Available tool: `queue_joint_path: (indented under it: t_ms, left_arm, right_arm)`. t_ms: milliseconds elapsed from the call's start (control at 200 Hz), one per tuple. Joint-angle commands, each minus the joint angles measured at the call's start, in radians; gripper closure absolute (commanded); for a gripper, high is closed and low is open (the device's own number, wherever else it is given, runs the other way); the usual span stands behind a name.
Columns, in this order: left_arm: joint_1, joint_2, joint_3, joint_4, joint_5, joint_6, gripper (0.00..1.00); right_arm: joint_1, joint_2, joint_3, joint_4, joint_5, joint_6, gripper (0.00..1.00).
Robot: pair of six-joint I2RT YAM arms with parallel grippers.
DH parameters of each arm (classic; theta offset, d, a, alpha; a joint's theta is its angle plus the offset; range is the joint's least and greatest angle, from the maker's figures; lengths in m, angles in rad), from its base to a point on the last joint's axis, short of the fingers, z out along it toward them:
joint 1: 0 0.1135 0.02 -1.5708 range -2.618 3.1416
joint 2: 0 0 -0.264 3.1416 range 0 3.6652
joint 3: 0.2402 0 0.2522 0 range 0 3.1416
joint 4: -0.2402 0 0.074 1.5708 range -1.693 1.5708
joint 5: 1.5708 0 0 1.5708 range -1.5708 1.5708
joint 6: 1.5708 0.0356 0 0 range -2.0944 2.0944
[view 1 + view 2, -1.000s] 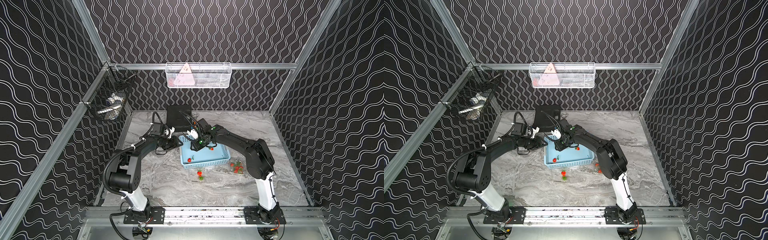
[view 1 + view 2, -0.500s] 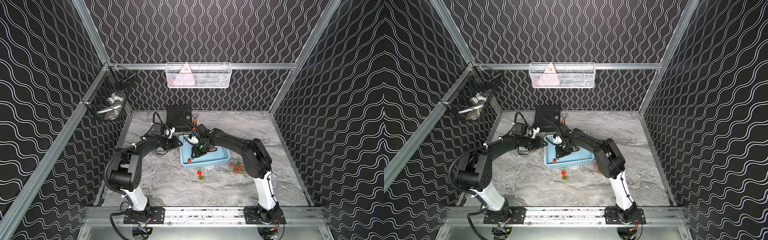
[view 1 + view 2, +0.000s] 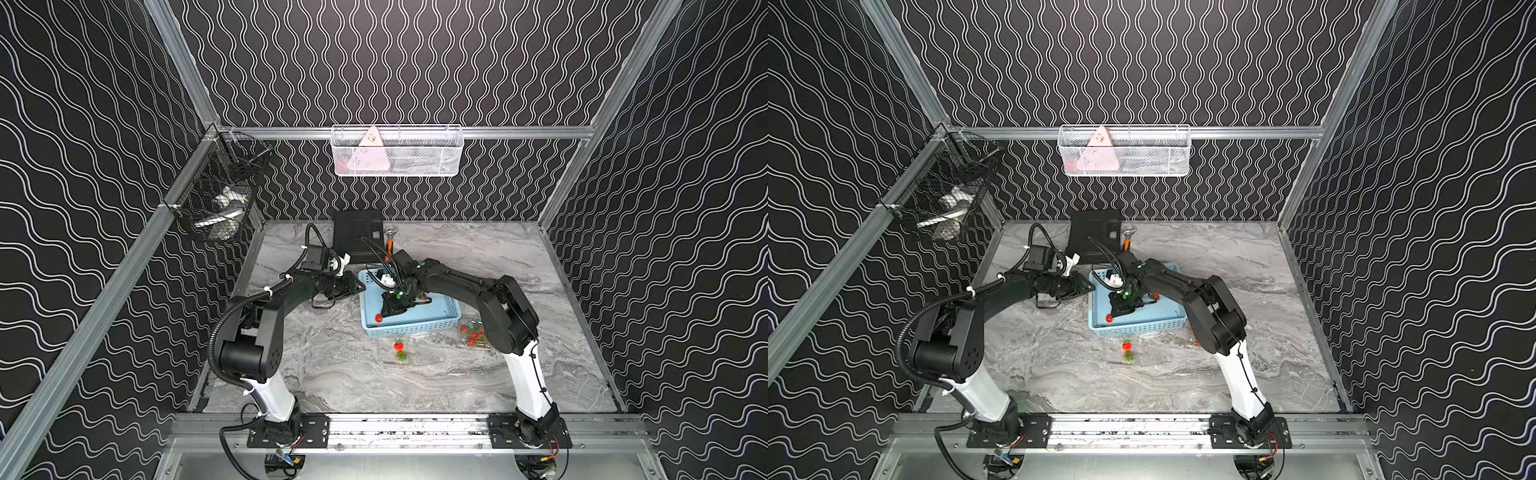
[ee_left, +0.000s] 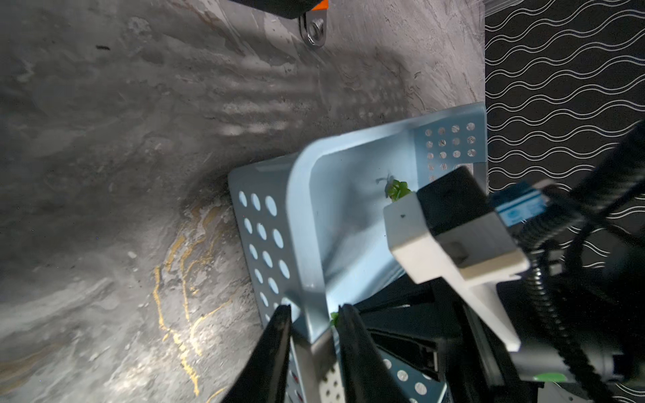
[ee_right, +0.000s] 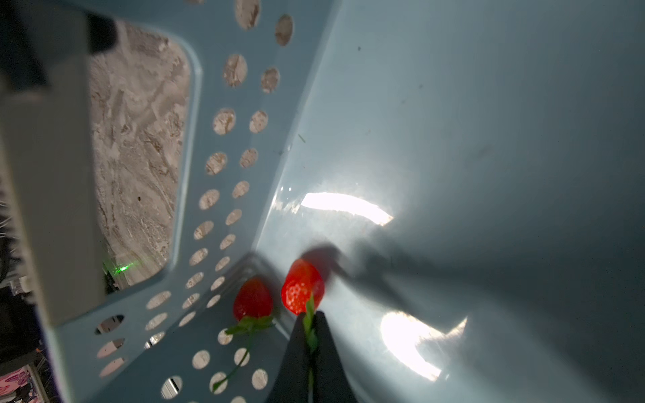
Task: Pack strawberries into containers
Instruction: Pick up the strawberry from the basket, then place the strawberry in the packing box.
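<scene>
The basket's near side blocks the way, so I will lift my right gripper next, bring it back and lower it into the emptier clear container to let go of the strawberry's stem.
My right gripper is down inside the light blue basket and shut on the green stem of a red strawberry. A second strawberry lies beside it against the perforated wall. In both top views a red strawberry shows at the basket's near left corner. My left gripper is shut on the basket's left wall, one finger on each side. Two clear containers lie in front of the basket with strawberries in them.
A white wire mesh basket hangs on the back wall. A black wire basket hangs at the left. A black box and an orange-handled tool lie behind the blue basket.
My right gripper dropped into the blue basket toward its near left corner and closed on a strawberry stem. My left gripper closed on the basket wall and has stayed there.
</scene>
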Motion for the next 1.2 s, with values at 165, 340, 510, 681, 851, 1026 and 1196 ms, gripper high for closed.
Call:
queue_joint_path:
  t_ms: [165,340,510,681,851,1026,1196]
  left_arm:
    - [0.000,-0.003,-0.003,0.021,0.020,0.018,0.71]
    - [0.004,-0.003,-0.004,0.020,0.019,0.022,0.71]
    - [0.006,0.003,-0.002,0.027,0.024,0.016,0.71]
    - [0.006,-0.001,-0.004,0.030,0.023,0.015,0.71]
    - [0.008,0.000,-0.007,0.039,0.028,0.012,0.71]
    - [0.009,-0.005,-0.008,0.044,0.033,0.009,0.71]
    - [0.010,-0.006,-0.008,0.038,0.029,0.013,0.71]
  right_arm:
    - [-0.033,-0.053,0.046,0.042,0.020,-0.007,1.00]
    - [-0.046,-0.067,0.068,0.027,0.023,-0.030,1.00]
    - [-0.042,-0.186,0.040,-0.028,0.035,-0.066,1.00]
    - [0.008,-0.389,-0.111,-0.067,0.045,-0.062,1.00]
    - [0.130,-0.556,-0.282,-0.151,0.091,-0.015,1.00]
    - [0.157,-0.618,-0.457,-0.138,0.107,0.050,1.00]
    - [0.166,-0.548,-0.475,-0.095,0.115,0.051,1.00]
